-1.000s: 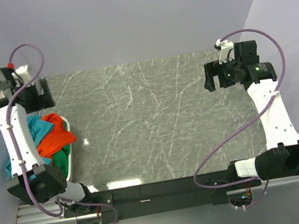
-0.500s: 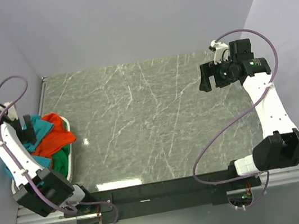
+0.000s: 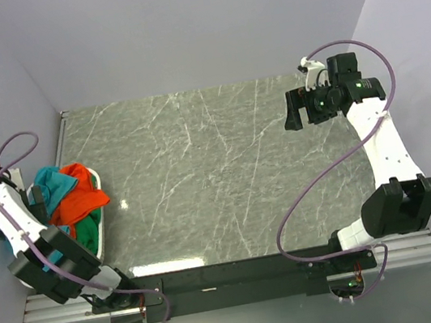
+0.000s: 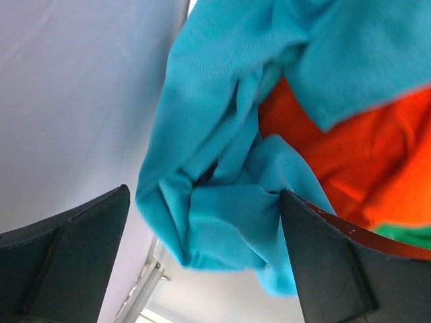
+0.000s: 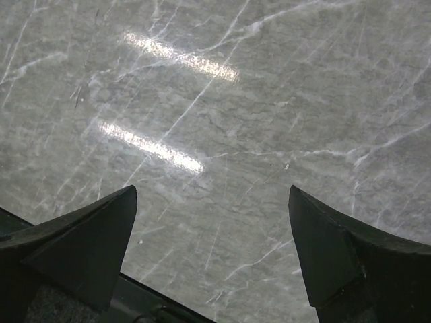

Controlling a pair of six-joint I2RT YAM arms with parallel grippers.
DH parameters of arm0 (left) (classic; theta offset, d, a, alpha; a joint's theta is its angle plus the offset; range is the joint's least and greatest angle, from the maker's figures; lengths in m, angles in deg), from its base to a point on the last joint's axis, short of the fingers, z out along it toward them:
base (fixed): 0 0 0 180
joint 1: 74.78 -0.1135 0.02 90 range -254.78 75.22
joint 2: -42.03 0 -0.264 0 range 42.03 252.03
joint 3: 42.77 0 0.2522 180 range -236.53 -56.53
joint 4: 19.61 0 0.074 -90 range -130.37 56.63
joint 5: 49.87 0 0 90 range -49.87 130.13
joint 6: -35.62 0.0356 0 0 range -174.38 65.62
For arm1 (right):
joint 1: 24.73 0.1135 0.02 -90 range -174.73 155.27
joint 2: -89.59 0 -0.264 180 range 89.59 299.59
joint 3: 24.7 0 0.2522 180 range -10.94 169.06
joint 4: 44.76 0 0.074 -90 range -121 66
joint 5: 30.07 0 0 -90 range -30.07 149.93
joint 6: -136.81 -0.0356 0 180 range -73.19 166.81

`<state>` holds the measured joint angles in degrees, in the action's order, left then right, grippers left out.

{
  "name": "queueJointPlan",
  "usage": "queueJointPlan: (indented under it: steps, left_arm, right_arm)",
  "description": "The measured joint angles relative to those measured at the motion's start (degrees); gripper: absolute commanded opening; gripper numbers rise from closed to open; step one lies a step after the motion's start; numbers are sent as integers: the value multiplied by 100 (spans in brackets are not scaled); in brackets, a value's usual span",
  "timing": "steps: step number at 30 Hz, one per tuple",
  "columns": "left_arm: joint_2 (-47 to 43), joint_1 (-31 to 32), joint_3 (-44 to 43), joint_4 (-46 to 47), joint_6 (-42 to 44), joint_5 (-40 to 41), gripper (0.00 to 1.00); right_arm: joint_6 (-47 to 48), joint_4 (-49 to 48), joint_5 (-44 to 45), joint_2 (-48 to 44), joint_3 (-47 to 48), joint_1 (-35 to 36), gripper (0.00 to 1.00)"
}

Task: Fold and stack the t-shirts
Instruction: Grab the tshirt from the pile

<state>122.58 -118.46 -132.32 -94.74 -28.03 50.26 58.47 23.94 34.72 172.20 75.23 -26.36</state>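
Observation:
My left gripper stays low at the side of the basket next and closes its fingers onto the bunched fold of the teal shirt (image 4: 229,215), as it already lies between them.
Three t-shirts lie crumpled in a white laundry basket (image 3: 98,180) at the table's left edge: a teal one (image 3: 53,183) on top at the back, an orange one (image 3: 79,201) in the middle, and a green one (image 3: 88,229) at the front. My left gripper (image 3: 34,198) is open at the basket's left side. In the left wrist view its jaws (image 4: 202,269) stand wide apart with a bunched fold of the teal shirt (image 4: 229,215) between them; orange (image 4: 350,155) and green (image 4: 404,235) cloth lie beyond. My right gripper (image 3: 294,112) is open and empty above the table's back right.
The grey marble table (image 3: 217,169) shows under the right gripper (image 5: 212,256) with bright light streaks. Lilac walls stand close on the left, back and right. A black rail runs along the near edge.
My left arm has swung from the table's back left corner down to the basket's left side, over the teal shirt. My right gripper has shifted slightly left and back.

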Motion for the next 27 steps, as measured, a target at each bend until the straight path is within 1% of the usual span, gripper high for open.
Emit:
queueJointPlan:
  steps: [3,6,8,9,10,11,12,14,18,22,25,27]
  left_arm:
    - [221,-2,81,192,0,39,98]
    - [442,0,111,278,-4,50,90]
    - [531,0,111,313,-26,31,72]
    - [560,0,111,313,-44,20,61]
    - [573,0,109,302,-61,2,42]
    - [581,-2,96,273,-92,-33,32]
    - [595,-2,46,201,-72,-81,14]
    - [605,-2,-111,59,-103,-179,0]
    - [619,0,-896,-455,-155,-446,0]
    - [640,96,-2284,-975,-219,-756,0]
    - [654,391,-3399,-1224,-302,-896,0]
    - [627,802,-4013,-1270,-361,-896,0]
  right_arm:
    - [13,9,4,26,9,0,99]
    - [44,33,11,50,11,0,99]
    - [68,46,26,70,24,0,98]
    - [85,52,33,83,48,0,98]
    - [92,52,37,94,70,0,98]
    - [109,55,44,111,98,0,98]
    - [118,52,50,118,118,0,98]
    - [138,55,50,120,127,0,97]
    - [160,70,55,127,131,0,97]
    - [205,151,83,227,317,0,96]
    - [262,203,120,361,581,-2,96]
    - [293,234,120,457,774,-26,96]
